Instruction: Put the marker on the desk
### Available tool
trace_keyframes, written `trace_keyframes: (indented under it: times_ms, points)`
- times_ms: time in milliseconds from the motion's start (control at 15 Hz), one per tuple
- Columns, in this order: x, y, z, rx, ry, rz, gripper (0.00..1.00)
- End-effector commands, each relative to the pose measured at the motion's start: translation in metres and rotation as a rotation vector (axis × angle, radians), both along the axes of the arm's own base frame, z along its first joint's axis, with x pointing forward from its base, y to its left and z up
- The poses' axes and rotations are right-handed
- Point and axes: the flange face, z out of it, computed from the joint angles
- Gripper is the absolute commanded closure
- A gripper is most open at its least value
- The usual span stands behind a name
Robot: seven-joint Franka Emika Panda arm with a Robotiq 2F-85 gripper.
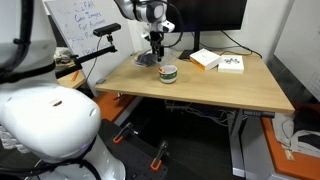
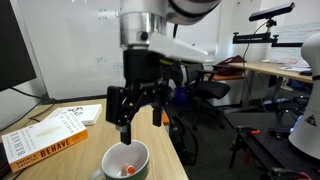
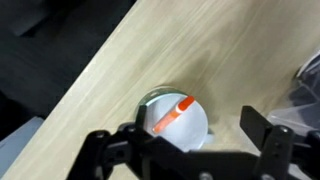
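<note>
My gripper should turn its fingers to go on both sides of the slanted orange-red marker (image 2: 130,170) (image 3: 172,115), lower them into the cup and close, as it lies slanted there below the gripper.
The orange-red marker (image 3: 172,115) lies slanted inside a small white cup (image 3: 196,131) that stands on the light tan desk (image 3: 105,80). In an exterior view its tip shows in the cup (image 2: 124,159) as an orange spot (image 2: 129,170). My gripper (image 2: 140,112) hangs open and empty just above the cup, its fingers apart on either side in the wrist view (image 3: 185,150). In an exterior view the gripper (image 1: 156,47) is over the back left part of the desk (image 1: 230,92), near the cup (image 1: 168,73).
Books lie on the desk: an orange-edged one (image 2: 45,137) next to the cup, and a white one (image 1: 205,58) (image 1: 232,63) at the back. A dark flat object (image 1: 146,61) lies under the arm. A monitor (image 1: 205,14) stands behind.
</note>
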Motion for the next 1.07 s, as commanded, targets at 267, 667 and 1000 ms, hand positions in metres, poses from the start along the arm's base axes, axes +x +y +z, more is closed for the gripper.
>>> trace_keyframes:
  times_ms: [267, 667, 1000]
  points:
    - [0.053, -0.008, -0.045, -0.049, 0.129, -0.282, 0.00]
    - [0.054, -0.024, -0.079, -0.015, 0.291, -0.355, 0.09]
    - [0.056, -0.033, -0.099, 0.032, 0.346, -0.388, 0.20]
